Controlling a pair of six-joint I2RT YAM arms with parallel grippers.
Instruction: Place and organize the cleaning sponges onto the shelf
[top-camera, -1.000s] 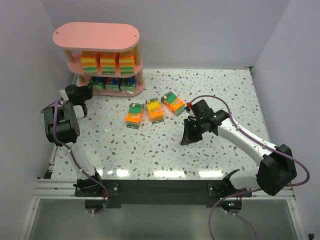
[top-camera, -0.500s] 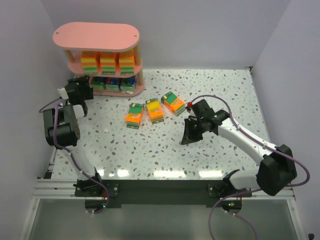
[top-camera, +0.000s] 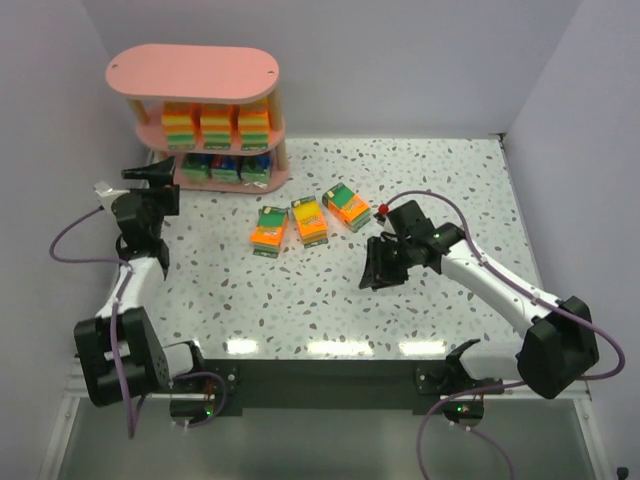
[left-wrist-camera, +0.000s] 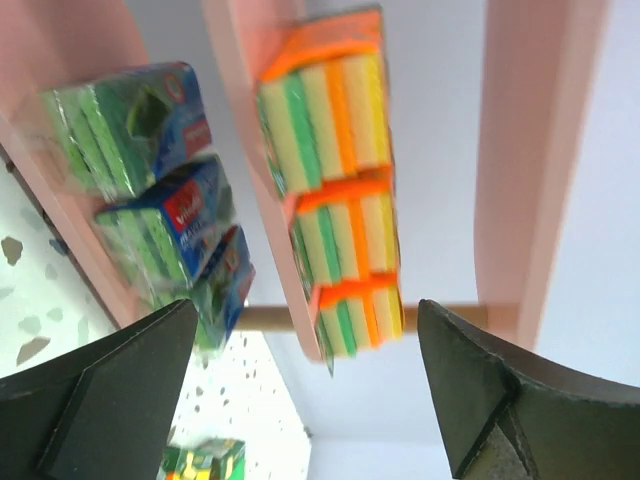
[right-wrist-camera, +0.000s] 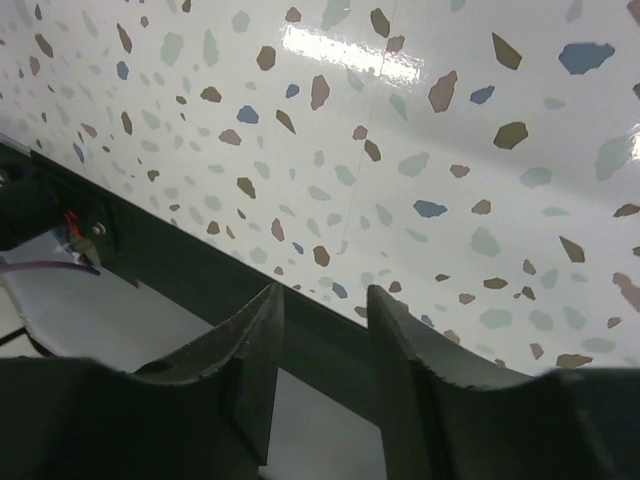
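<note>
My left gripper should next move down and away from the shelf (top-camera: 190, 70) to the near end of the closest loose pack (top-camera: 267, 243), because that pack is still on the tabletop.
The pink shelf (top-camera: 190, 70) stands at the far left. Three orange cleaning sponges (top-camera: 215, 127) line its middle tier, and three blue-green packs (top-camera: 225, 167) fill the bottom tier. Three more orange packs (top-camera: 309, 219) lie in a row on the table. My left gripper (top-camera: 150, 178) hovers open by the shelf's left end. Its wrist view shows the blue packs (left-wrist-camera: 150, 200) and orange packs (left-wrist-camera: 335, 180) ahead, with nothing between the fingers (left-wrist-camera: 110, 400). My right gripper (top-camera: 375, 272) points down at the table right of the loose row. It is open (right-wrist-camera: 322, 320) and holds nothing.
The speckled table (top-camera: 400, 170) is walled at the back and on both sides. Its dark front rail (right-wrist-camera: 200, 270) shows just beyond my right fingertips. One loose pack (left-wrist-camera: 205, 460) shows at the bottom of the left wrist view.
My left gripper has opened wide and drawn back from the shelf's left end, its arm swinging outward. The right gripper's jaws have parted while that arm stayed nearly in place.
</note>
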